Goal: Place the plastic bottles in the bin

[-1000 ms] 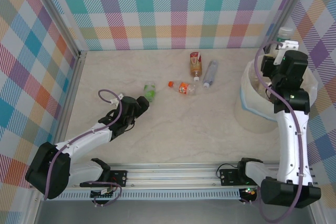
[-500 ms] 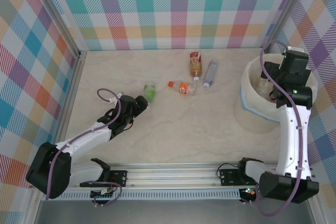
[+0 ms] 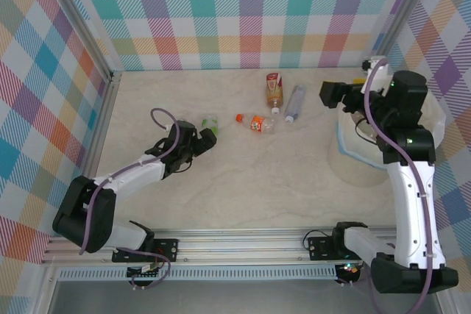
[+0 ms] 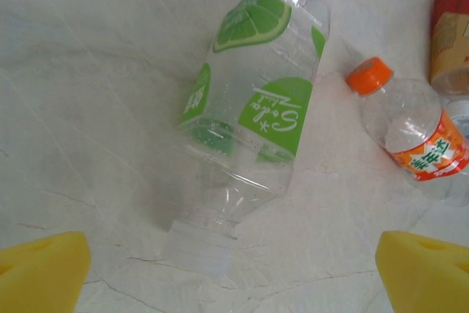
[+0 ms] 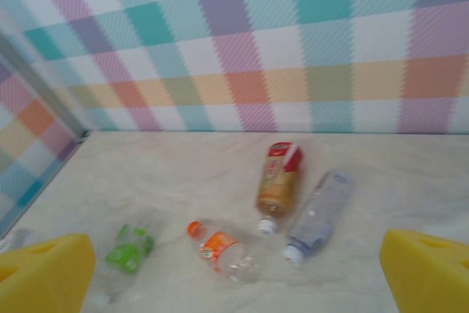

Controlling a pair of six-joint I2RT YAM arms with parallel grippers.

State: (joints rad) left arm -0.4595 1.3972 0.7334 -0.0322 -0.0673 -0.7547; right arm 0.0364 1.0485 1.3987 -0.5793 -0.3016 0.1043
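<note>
The green-labelled bottle is next for my left gripper, which will turn in line with it and move down to its labelled body.
Four plastic bottles lie on the table. The green-labelled bottle lies on its side right in front of my left gripper, which is open with its neck end between the yellow fingertips. Further right lie an orange-capped bottle, a tan and red bottle and a bluish clear bottle. My right gripper is open and holds nothing, raised above the left rim of the bin and facing the bottles.
Checked walls close in the table at the back and both sides, with a metal post in the far left corner. The bin stands against the right wall. Bare tabletop lies between the bottles and the near rail.
My right gripper has opened, the bottle it held above the bin is gone from it, and the wrist has swung left. My left gripper has moved up to the green bottle.
</note>
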